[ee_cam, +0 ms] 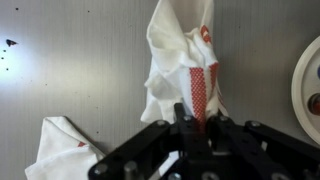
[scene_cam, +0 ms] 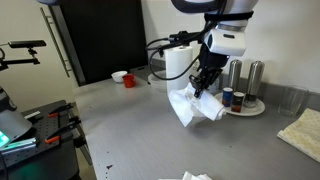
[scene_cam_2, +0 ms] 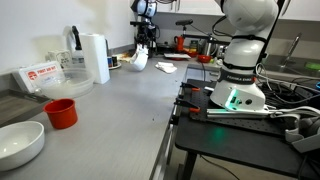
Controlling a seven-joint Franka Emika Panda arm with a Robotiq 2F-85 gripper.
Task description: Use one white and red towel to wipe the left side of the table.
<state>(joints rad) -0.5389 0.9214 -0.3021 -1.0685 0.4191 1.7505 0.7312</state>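
Observation:
The gripper carries the white and red towel down toward the grey table (scene_cam: 207,122) (ee_cam: 238,88) beside the round white tray next, since the towel still hangs bunched above.
My gripper (ee_cam: 197,120) is shut on a white and red towel (ee_cam: 182,58), with a red-striped fold pinched between the fingers. In both exterior views the towel (scene_cam: 188,106) (scene_cam_2: 138,60) hangs bunched from the gripper (scene_cam: 204,84) (scene_cam_2: 143,47), just above the grey table (scene_cam: 130,130) (scene_cam_2: 120,110). Another white and red towel (ee_cam: 60,150) lies crumpled on the table (ee_cam: 80,70) at the lower left of the wrist view.
A white paper roll (scene_cam: 178,62) (scene_cam_2: 93,58) stands behind the gripper. A round white tray (scene_cam: 258,108) (ee_cam: 308,85) holds steel canisters beside it. A red cup (scene_cam: 128,79) (scene_cam_2: 61,113), a white bowl (scene_cam_2: 18,143) and a tan cloth (scene_cam: 300,135) also sit on the table.

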